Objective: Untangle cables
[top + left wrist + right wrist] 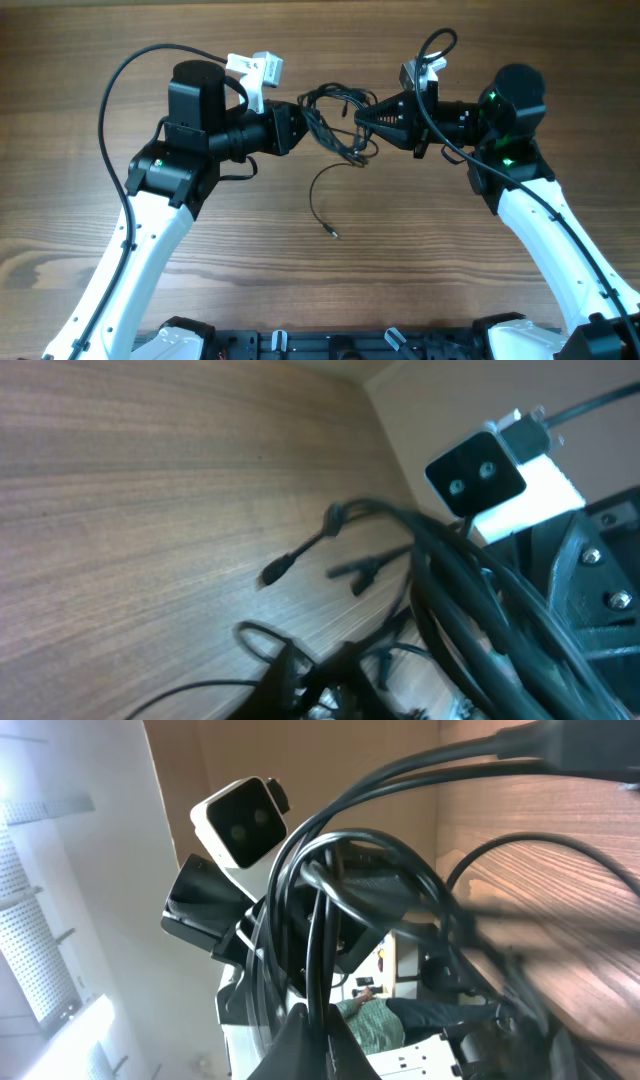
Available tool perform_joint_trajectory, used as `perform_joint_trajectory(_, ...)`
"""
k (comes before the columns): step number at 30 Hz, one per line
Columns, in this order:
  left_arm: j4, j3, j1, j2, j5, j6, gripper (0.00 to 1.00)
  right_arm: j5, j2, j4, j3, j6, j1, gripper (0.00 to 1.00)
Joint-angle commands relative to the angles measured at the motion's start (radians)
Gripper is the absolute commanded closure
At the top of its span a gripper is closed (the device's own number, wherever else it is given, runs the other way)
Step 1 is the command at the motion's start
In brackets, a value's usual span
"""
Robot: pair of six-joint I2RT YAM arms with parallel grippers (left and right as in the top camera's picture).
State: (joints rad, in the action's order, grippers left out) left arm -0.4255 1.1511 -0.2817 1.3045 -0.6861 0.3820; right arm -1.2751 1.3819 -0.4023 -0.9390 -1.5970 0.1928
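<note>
The right gripper moves down and away from the left gripper next, over bare wood, and releases the cords, since they still loop together between the grippers.
The cables [338,118] are thin black cords in a loose tangle, held above the wood table between my two grippers. My left gripper [303,118] is shut on the tangle's left side; in the left wrist view the cords [470,610] run past its dark fingers [340,680]. My right gripper [360,117] is shut on the tangle's right side; the right wrist view shows a cord [318,950] pinched between its fingertips [318,1025]. One cord end with a small plug [334,235] hangs down onto the table in front.
The wood table [300,290] spans the whole overhead view. The thick black arm cables [130,70] arc behind the left arm and above the right wrist [437,45]. The two wrists face each other closely at the table's far middle.
</note>
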Motion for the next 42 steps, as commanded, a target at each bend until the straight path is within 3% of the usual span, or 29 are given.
perform_joint_trajectory(1, -0.005, -0.005, -0.002, 0.005, -0.004, -0.001, 0.96, 0.007, -0.013, -0.009, -0.018, 0.004, 0.0, 0.96)
perform_joint_trajectory(6, -0.104, -0.005, 0.022, 0.003, 0.013, -0.051, 0.96, 0.129, -0.013, 0.013, -0.018, 0.053, -0.027, 0.96)
perform_joint_trajectory(10, -0.219, -0.005, 0.091, 0.003, 0.045, -0.072, 0.96, 0.238, -0.013, 0.132, -0.018, 0.143, -0.074, 0.96)
perform_joint_trajectory(15, -0.294, -0.005, 0.217, -0.003, 0.044, -0.092, 0.96, 0.463, -0.013, 0.46, -0.018, 0.38, -0.109, 0.96)
perform_joint_trajectory(19, -0.298, -0.005, 0.285, -0.012, 0.044, -0.091, 0.96, 0.603, -0.013, 0.636, -0.018, 0.511, -0.11, 0.96)
perform_joint_trajectory(23, -0.298, -0.005, 0.338, -0.014, 0.044, -0.089, 0.96, 0.711, -0.013, 0.767, -0.018, 0.552, -0.11, 0.96)
perform_joint_trajectory(33, -0.267, -0.005, 0.37, -0.014, 0.093, -0.087, 0.96, 0.832, -0.013, 0.924, -0.018, 0.769, -0.108, 0.95)
perform_joint_trajectory(36, -0.275, -0.005, 0.383, -0.014, 0.093, -0.086, 0.95, 0.799, -0.013, 0.965, -0.018, 0.913, -0.104, 0.82)
perform_joint_trajectory(39, -0.291, -0.005, 0.382, -0.014, 0.093, -0.086, 0.87, 0.736, -0.013, 0.995, -0.018, 1.014, -0.101, 0.77)
perform_joint_trajectory(42, -0.311, -0.005, 0.382, -0.014, 0.093, -0.087, 0.56, 0.72, -0.013, 1.044, -0.018, 1.057, -0.101, 0.72)
